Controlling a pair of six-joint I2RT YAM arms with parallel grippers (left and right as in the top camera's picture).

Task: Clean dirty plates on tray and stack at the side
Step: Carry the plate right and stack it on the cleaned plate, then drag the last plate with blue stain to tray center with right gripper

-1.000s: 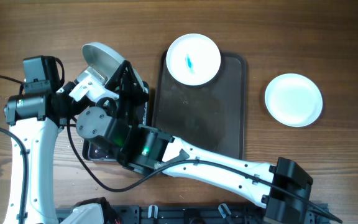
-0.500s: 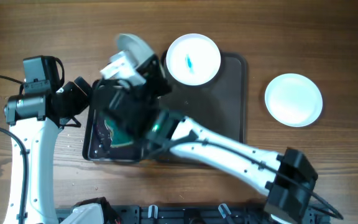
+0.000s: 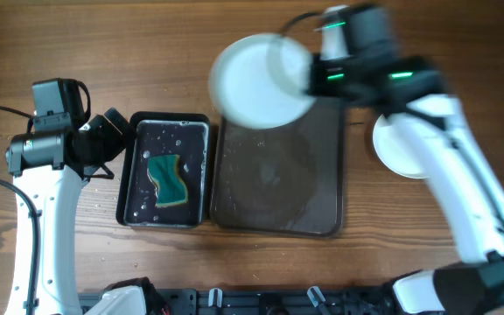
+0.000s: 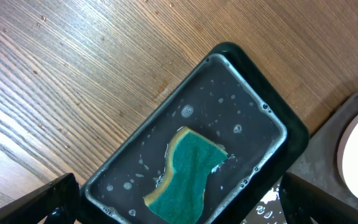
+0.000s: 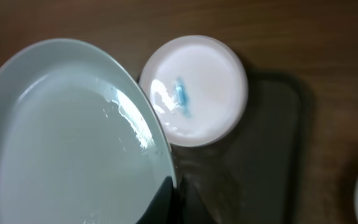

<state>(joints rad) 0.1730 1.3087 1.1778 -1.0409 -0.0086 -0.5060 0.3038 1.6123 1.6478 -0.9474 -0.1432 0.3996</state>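
The clean white plate (image 3: 399,148) lies below the robot's right gripper and to its right in the overhead view, so the gripper needs to swing past the tray (image 3: 278,184) and down to let go.
My right gripper (image 5: 174,198) is shut on the rim of a wet white plate (image 5: 67,137). It holds the plate, tilted and blurred, above the upper left of the dark tray (image 3: 278,184), and the plate shows in the overhead view (image 3: 252,83). A dirty white plate with a blue smear (image 5: 197,87) sits on the tray's far end, mostly hidden overhead by the held plate. A clean white plate (image 3: 414,144) lies on the table right of the tray. My left gripper (image 4: 179,214) is open over the black basin (image 4: 253,106), empty.
The basin (image 3: 195,122) stands left of the tray with water drops and a green-and-yellow sponge (image 3: 169,179) in it, also in the left wrist view (image 4: 191,177). The right arm (image 3: 453,166) crosses over the clean plate's side.
The right arm has swung from over the basin to the right and back, carrying the plate over the tray. The basin and sponge are now uncovered. The left arm has not moved.
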